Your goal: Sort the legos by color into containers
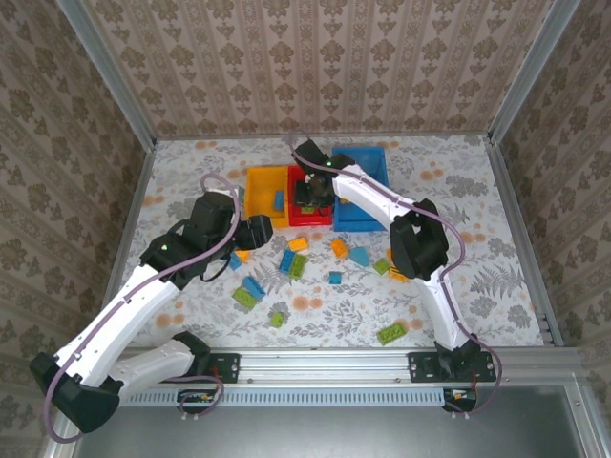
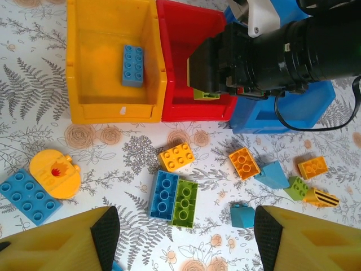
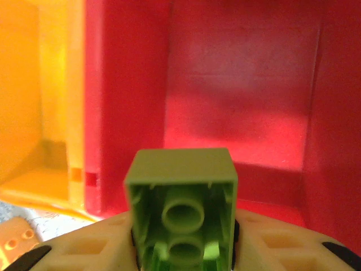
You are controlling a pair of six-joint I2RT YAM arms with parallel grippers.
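Next, my left gripper goes down onto the blue lego [image 1: 235, 261] [image 2: 30, 197] beside the round yellow piece, turning to match the lego's slant, since the lego lies below it.
My right gripper [image 3: 183, 248] is shut on a green lego [image 3: 180, 209], its hollow underside facing the camera, inside the red bin [image 3: 242, 101]. From above, the right gripper [image 1: 311, 196] reaches down into the red bin [image 1: 310, 221], between the yellow bin [image 1: 256, 191] and the blue bin [image 1: 372, 162]. A blue lego [image 2: 133, 65] lies in the yellow bin [image 2: 84, 68]. My left gripper [image 2: 186, 231] hangs open and holds nothing. It is above a blue lego [image 2: 163, 195] and a green lego [image 2: 185, 203] lying side by side.
Loose legos lie scattered in front of the bins: a yellow one [image 2: 177, 156], an orange one [image 2: 244, 163], a blue wedge [image 2: 274, 175], a small blue piece [image 2: 242, 215], a round yellow piece [image 2: 55, 174]. The right arm [image 2: 304, 51] stretches across the red and blue bins. Green legos [image 1: 391, 333] lie near the front rail.
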